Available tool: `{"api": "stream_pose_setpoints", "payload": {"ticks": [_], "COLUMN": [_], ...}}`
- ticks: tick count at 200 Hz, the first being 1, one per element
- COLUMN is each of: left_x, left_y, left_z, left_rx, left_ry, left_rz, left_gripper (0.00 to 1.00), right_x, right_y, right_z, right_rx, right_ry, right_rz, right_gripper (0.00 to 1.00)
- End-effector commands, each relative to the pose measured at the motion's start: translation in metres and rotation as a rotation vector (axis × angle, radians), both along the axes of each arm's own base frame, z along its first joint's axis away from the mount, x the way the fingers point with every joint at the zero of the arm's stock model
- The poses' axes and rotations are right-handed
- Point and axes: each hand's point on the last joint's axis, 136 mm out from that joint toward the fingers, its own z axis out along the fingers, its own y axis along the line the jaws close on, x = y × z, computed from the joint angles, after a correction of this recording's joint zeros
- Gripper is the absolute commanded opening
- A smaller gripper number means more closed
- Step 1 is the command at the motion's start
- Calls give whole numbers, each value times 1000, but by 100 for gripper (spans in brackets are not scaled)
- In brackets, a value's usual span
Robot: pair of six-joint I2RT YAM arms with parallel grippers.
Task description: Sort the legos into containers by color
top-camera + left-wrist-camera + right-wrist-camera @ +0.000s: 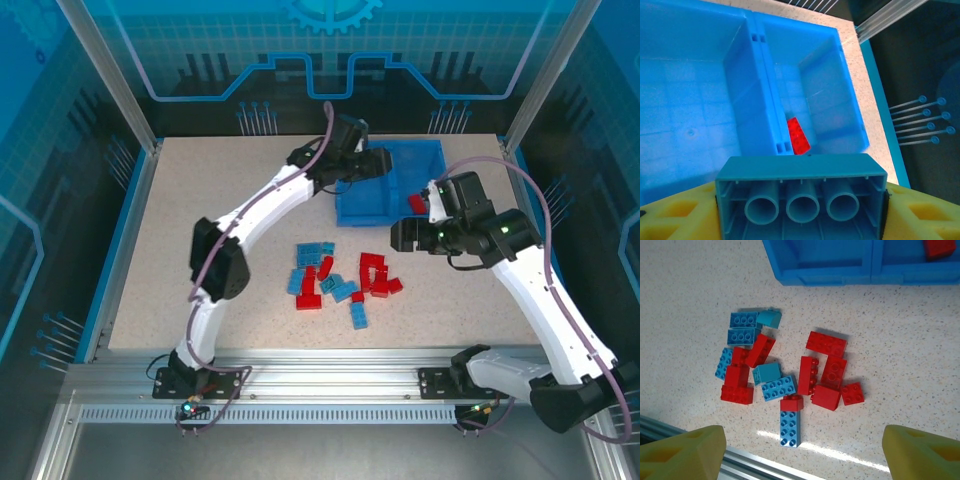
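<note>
The light blue lego [801, 172] needs to go into the container with the bare bottom, so my left gripper needs to move down into that container and let go there. The red lego is in the other container.
My left gripper [801, 202] is shut on a light blue lego [801, 172], gripped by its ends between the yellow pads [675, 215] with its hollow underside toward the camera. It hangs over the blue bin [362, 207], near the divider wall [765, 100]. One red lego [798, 136] lies in the right container; the left container [685, 115] shows a bare floor. A mixed pile of red legos [826, 343] and blue legos [791, 427] lies on the table, seen in the top view as the pile [340, 280]. My right gripper [802, 450] hovers open above it, holding nothing.
The bin's front wall [840, 270] lies just beyond the pile. A metal rail [740, 460] runs along the table's near edge. Speckled tabletop [200, 220] stretches left of the pile. The blue frame edge [880, 90] borders the table past the bin.
</note>
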Motion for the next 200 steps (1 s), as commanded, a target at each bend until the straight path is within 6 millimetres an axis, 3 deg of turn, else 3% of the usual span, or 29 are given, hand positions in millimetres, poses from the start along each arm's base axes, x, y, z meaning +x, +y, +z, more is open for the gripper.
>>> {"api": "stream_pose_setpoints", "payload": {"ticks": [1, 47, 64, 81, 104, 133, 174, 200], "left_x": [11, 34, 36, 31, 27, 25, 26, 28], "left_y": [-2, 1, 4, 16, 26, 30, 26, 23], "left_z": [-26, -63, -72, -95, -97, -101, -80, -27], "left_rx": [-12, -12, -52, -58, -5, 2, -9, -20], "left_ry": [130, 223, 254, 370, 360, 387, 338, 190], "left_rz": [108, 264, 319, 407, 420, 412, 358, 282], "left_gripper": [53, 55, 60, 62, 64, 79, 82, 83], "right_x": [-8, -17, -19, -19, -21, -20, -19, -19], "right_y": [-8, -13, -15, -16, -18, -16, -16, -17], "right_z": [8, 9, 10, 11, 13, 13, 14, 12], "right_rx": [3, 17, 15, 13, 3, 11, 13, 5], "right_ry": [-28, -39, -41, -47, -53, -58, -62, -60], "right_rz": [-38, -66, -69, -66, -63, -58, -59, -62], "right_gripper": [83, 83, 83, 84, 84, 84, 84, 84]}}
